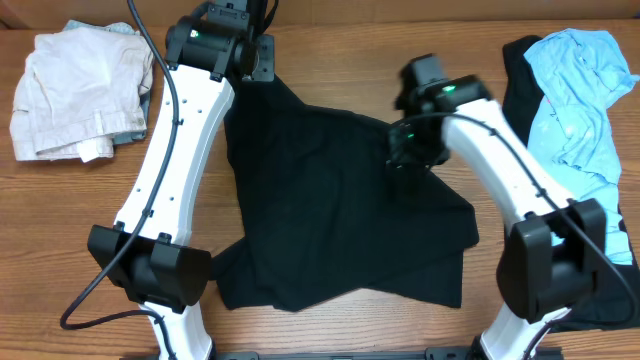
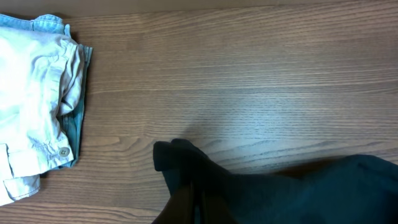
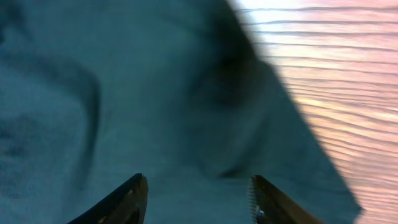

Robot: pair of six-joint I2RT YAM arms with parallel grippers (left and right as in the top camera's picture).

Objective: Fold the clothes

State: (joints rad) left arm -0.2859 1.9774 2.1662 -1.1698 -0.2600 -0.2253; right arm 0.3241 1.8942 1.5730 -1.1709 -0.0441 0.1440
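Observation:
My left gripper is pinching the garment's other corner, and the far corner nearest the shirt is below my right gripper. My right gripper needs to lower its open fingers next and close there.
A large plain black garment (image 1: 340, 215) lies spread over the middle of the table. My left gripper (image 1: 258, 62) is shut on its far left corner; the left wrist view shows the pinched black fabric (image 2: 205, 186) between the closed fingers (image 2: 198, 208). My right gripper (image 1: 408, 155) hovers over the garment's upper right part, open and empty, with black cloth (image 3: 155, 93) below its fingers (image 3: 198, 193). A light blue shirt (image 1: 580, 90) lies on another black piece (image 1: 520, 70) at the far right.
A folded pile of cream and pale denim clothes (image 1: 80, 95) sits at the far left; it also shows in the left wrist view (image 2: 34, 106). Bare wood table (image 1: 330, 60) lies beyond the garment.

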